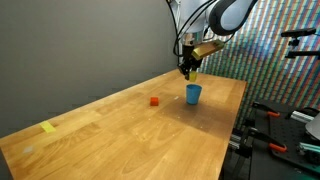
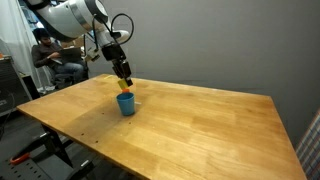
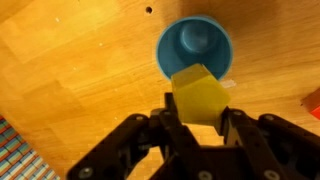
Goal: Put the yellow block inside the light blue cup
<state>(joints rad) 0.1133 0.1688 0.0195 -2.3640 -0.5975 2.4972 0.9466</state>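
The yellow block (image 3: 199, 95) hangs over the light blue cup's rim, so my gripper will lower it and move it toward the cup's open middle to let it go.
The light blue cup (image 1: 193, 94) stands upright on the wooden table (image 1: 120, 135) near its far end; it also shows in the other exterior view (image 2: 126, 103) and from above in the wrist view (image 3: 195, 47). My gripper (image 1: 189, 72) hangs just above the cup in both exterior views (image 2: 123, 83). It is shut on the yellow block (image 3: 199, 95), which the wrist view shows held between the fingers (image 3: 200, 120) right over the cup's near rim. The block shows as a small yellow spot under the fingers in an exterior view (image 2: 124, 87).
A small red block (image 1: 154, 100) lies on the table beside the cup; its edge shows in the wrist view (image 3: 313, 102). A flat pale yellow strip (image 1: 49, 127) lies near the table's other end. Equipment (image 1: 290, 110) stands past one table edge, and a person (image 2: 55, 55) sits behind the table.
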